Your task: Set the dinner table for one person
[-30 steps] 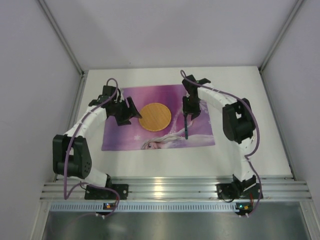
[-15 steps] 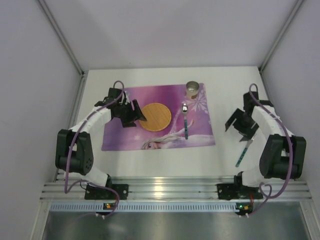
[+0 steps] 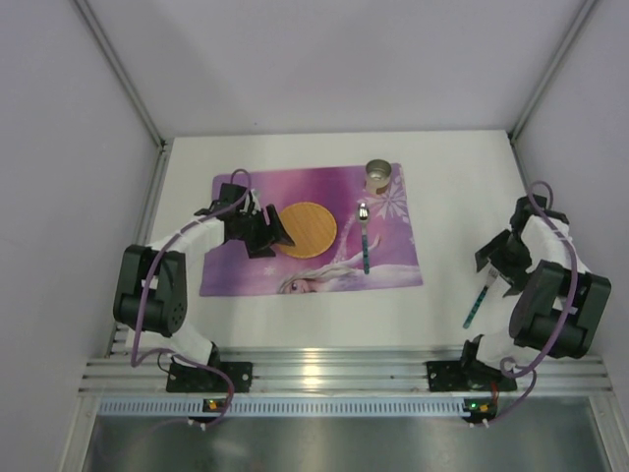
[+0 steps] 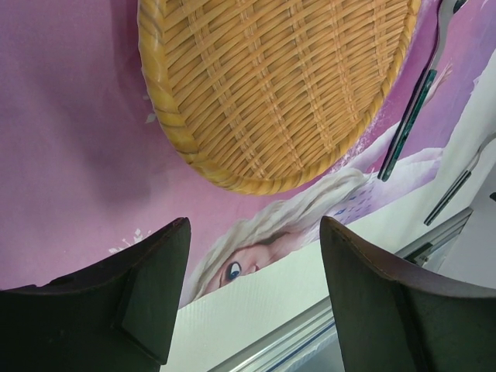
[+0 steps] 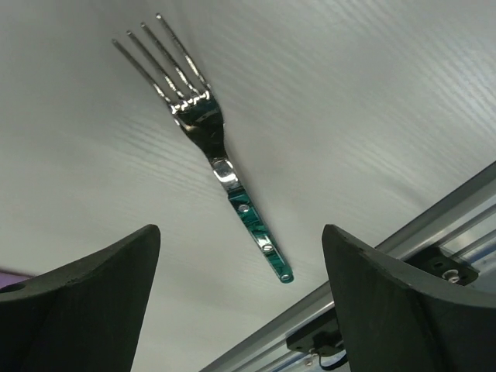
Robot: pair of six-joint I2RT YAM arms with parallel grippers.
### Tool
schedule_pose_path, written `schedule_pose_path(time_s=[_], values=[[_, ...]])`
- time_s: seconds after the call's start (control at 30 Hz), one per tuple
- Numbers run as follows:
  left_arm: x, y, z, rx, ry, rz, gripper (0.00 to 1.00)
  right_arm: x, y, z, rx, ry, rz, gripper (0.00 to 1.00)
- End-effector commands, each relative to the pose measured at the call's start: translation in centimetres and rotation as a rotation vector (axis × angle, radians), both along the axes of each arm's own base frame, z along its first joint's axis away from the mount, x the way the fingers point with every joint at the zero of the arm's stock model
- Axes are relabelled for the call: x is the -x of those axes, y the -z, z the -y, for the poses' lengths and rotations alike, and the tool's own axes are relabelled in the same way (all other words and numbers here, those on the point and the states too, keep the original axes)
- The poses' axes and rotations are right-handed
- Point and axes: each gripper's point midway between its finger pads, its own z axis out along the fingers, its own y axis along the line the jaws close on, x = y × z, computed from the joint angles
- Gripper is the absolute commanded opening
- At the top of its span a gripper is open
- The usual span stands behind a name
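My right gripper is open above the fork [image 3: 478,302], with the fork's handle between its fingers. It needs to go down to the teal handle beside the fork's metal neck and close.
A purple placemat [image 3: 310,258] lies on the white dinner table [image 3: 462,187]. On the mat sit a round woven plate [image 3: 305,228], a teal-handled utensil [image 3: 365,241] to its right, and a metal cup [image 3: 378,175] at the far right corner. My left gripper [image 3: 278,236] hovers open at the plate's left edge; in its wrist view, the left gripper [image 4: 254,232] is empty below the plate [image 4: 279,85]. A teal-handled fork [image 3: 478,302] lies on bare table at the right. My right gripper [image 3: 494,258] hangs open just above the fork [image 5: 205,124], not touching it.
A silver aluminium rail [image 3: 344,372] runs along the near edge, close to the fork's handle end [image 5: 275,263]. Grey walls enclose the table on three sides. The right arm's elbow [image 3: 555,310] sits folded near the right front corner.
My right gripper let go of the teal-handled utensil on the mat, opened and swung right over the fork. The cup came into view. The left arm shifted slightly toward the plate.
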Motion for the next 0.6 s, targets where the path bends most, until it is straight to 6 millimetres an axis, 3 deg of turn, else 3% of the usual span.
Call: schedule_pose_path(time_s=[0.0, 0.37, 0.57], values=[[-0.4, -0.2, 0.7, 0.040, 0.016, 0.039, 0.72, 0.4, -0.8, 3.0, 0.103, 0.006, -0.026, 0.85], [-0.9, 0.5, 0.9, 0.039, 0.028, 0.023, 0.72, 0.9, 4.6, 2.2, 0.051, 0.017, -0.052, 0.64], [-1.0, 0.5, 0.6, 0.024, 0.013, 0.021, 0.72, 0.6, 5.6, 2.3, 0.044, -0.021, -0.055, 0.37]])
